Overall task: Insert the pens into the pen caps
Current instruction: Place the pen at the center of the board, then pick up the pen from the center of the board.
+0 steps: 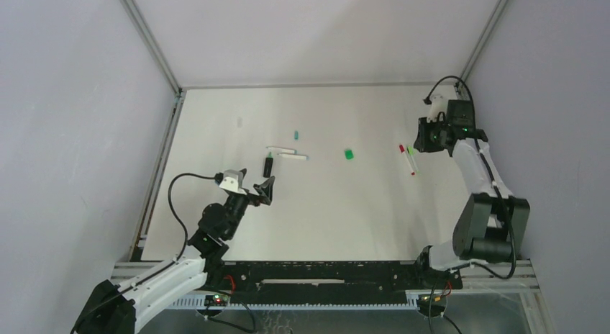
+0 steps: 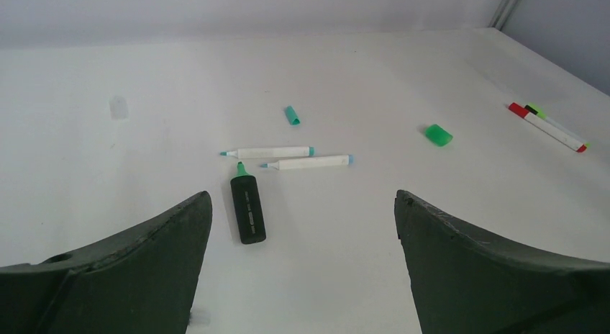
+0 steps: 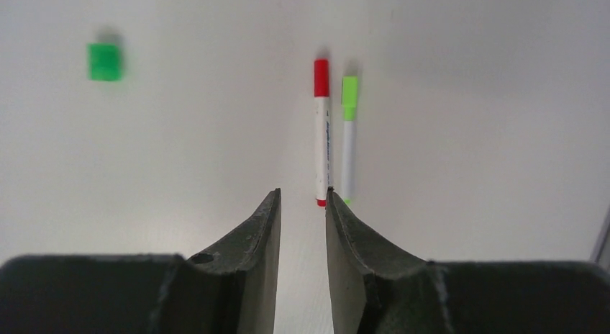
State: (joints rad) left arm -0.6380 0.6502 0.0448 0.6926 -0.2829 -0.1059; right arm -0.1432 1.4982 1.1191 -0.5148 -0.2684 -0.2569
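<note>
The marker's green tip is bare, so my left gripper needs to move outward, tilt down and lower astride the marker's black body point(image 1: 268, 167) point(image 2: 248, 210) to close.
A thick black marker point(image 1: 267, 165) with a bare green tip lies just beyond my left gripper point(image 1: 263, 189), which is open and empty. In the left wrist view the marker point(image 2: 247, 205) lies ahead of the left gripper point(image 2: 302, 197), towards its left finger. Two uncapped white pens point(image 2: 267, 152) point(image 2: 309, 161) lie beyond it. A small teal cap point(image 2: 291, 115) and a chunky green cap point(image 2: 438, 134) lie loose. My right gripper point(image 3: 303, 193) is empty, its jaws a narrow gap apart. A red-capped pen point(image 3: 321, 132) and a green-capped pen point(image 3: 348, 136) lie side by side just beyond it.
A faint clear cap-like piece point(image 2: 118, 107) lies at the far left of the white table point(image 1: 324, 219). Grey walls and metal frame rails point(image 1: 151, 42) close in the table on the left, back and right. The right arm point(image 1: 475, 168) stands along the right wall.
</note>
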